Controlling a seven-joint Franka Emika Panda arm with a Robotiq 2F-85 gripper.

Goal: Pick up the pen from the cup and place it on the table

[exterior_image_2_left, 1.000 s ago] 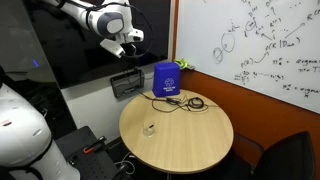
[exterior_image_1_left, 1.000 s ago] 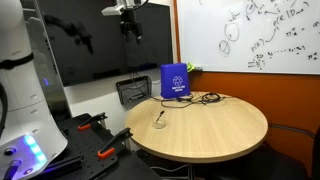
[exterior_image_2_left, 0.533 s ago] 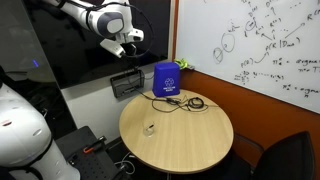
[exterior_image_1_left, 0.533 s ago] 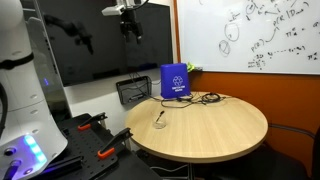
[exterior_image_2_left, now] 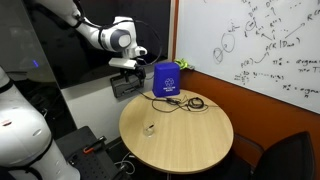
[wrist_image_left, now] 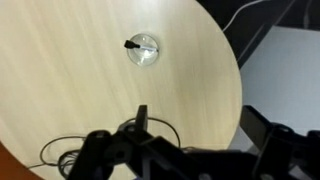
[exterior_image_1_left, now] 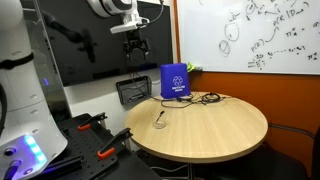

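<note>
The pen's dark end (exterior_image_1_left: 161, 114) (wrist_image_left: 131, 44) sticks out over the cup's rim, so my gripper will next lower far toward the cup and then turn its spread fingers around that end.
A small clear cup (exterior_image_1_left: 160, 119) stands near the edge of the round wooden table (exterior_image_1_left: 215, 130), and it shows in both exterior views (exterior_image_2_left: 149, 128). In the wrist view the cup (wrist_image_left: 143, 48) holds a dark pen (wrist_image_left: 131, 44) that sticks out over its rim. My gripper (exterior_image_1_left: 133, 45) hangs in the air well above and beyond the table's edge, far from the cup, as an exterior view (exterior_image_2_left: 124, 68) also shows. In the wrist view its fingers (wrist_image_left: 198, 120) are spread apart and empty.
A blue bin (exterior_image_1_left: 174, 82) stands at the table's back, with black cables (exterior_image_1_left: 200, 98) beside it. A black box with cables (exterior_image_1_left: 133, 92) sits on the wall behind the table under my gripper. Orange-handled tools (exterior_image_1_left: 105, 145) lie on the low stand beside the table. A whiteboard covers the wall.
My gripper has come down from near the top of the view and shifted a little toward the table. The cup, pen and bin have not moved.
</note>
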